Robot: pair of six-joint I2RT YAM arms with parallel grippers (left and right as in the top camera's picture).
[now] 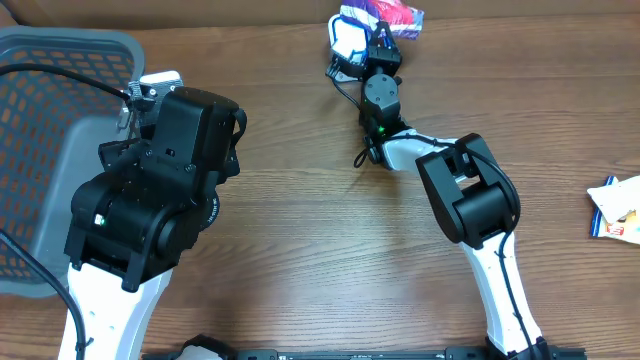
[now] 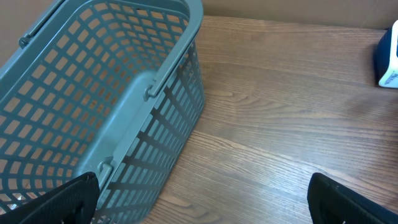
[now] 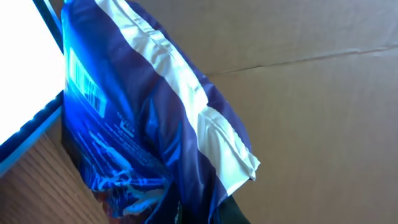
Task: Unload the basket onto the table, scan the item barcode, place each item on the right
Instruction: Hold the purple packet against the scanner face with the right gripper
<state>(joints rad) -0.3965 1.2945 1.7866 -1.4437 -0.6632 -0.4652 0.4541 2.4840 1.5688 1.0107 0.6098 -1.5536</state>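
Note:
My right gripper holds the bag. The barcode already catches the device's glow, so next I will swing back from the white device [image 1: 347,38] and release the bag on bare wood [image 1: 602,153] beside the packet.
The item is a crinkled blue and purple bag [image 3: 143,124] with a white seam strip, and a barcode [image 3: 84,87] shows on its upper left face. My right gripper [image 3: 208,214] is shut on the bag's lower end, its fingers mostly hidden by the foil. In the overhead view the right arm reaches to the table's far edge, where the bag [image 1: 385,14] sits above the right gripper [image 1: 381,42], beside a white device [image 1: 347,38]. My left gripper [image 2: 205,202] hangs open over bare wood next to the basket, holding nothing.
A grey-blue plastic basket [image 2: 155,81] stands at the left; the same basket [image 1: 60,50] fills the overhead view's left edge. A blue and white packet [image 1: 618,208] lies at the right edge. A brown cardboard wall [image 3: 311,93] stands behind the bag.

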